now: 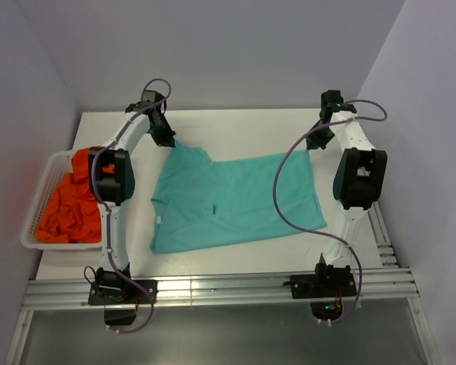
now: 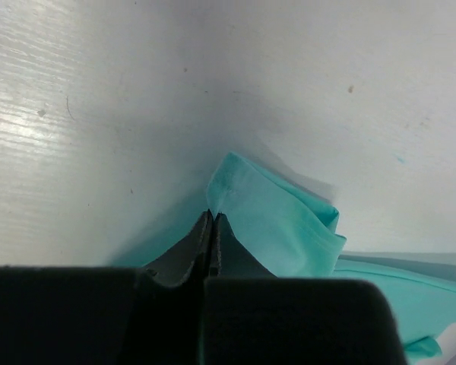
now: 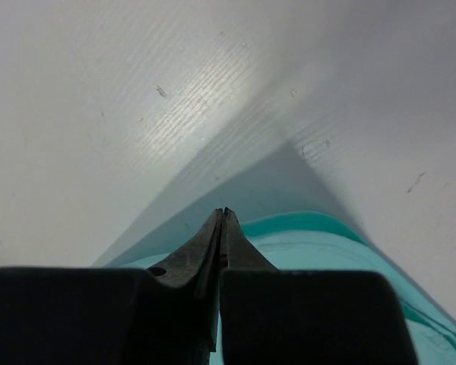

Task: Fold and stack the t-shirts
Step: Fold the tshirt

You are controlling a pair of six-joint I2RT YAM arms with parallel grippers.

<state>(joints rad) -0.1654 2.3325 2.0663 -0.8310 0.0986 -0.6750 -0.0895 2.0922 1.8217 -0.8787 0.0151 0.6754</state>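
Note:
Next, my left gripper carries the shirt's pinched far corner back over it and releases it on the cloth beside the white label (image 1: 158, 220), as the shirt's far side lies unfolded.
The teal-green t-shirt (image 1: 235, 201) lies spread on the white table (image 1: 235, 122), neck toward the left, with its small white label (image 1: 158, 220) at the collar. My left gripper (image 1: 167, 139) is shut on the shirt's far left corner; in the left wrist view the shut gripper (image 2: 211, 215) pinches teal cloth (image 2: 277, 228). My right gripper (image 1: 318, 141) is shut on the far right corner; in the right wrist view the shut gripper (image 3: 224, 213) has teal cloth (image 3: 311, 239) under and between its jaws. The orange-red t-shirts (image 1: 70, 204) lie heaped at the left.
The white slatted basket (image 1: 39, 194) holding the orange-red shirts hangs past the table's left edge. Metal rails (image 1: 220, 289) with both arm bases run along the near edge. Grey walls close in at the back and both sides.

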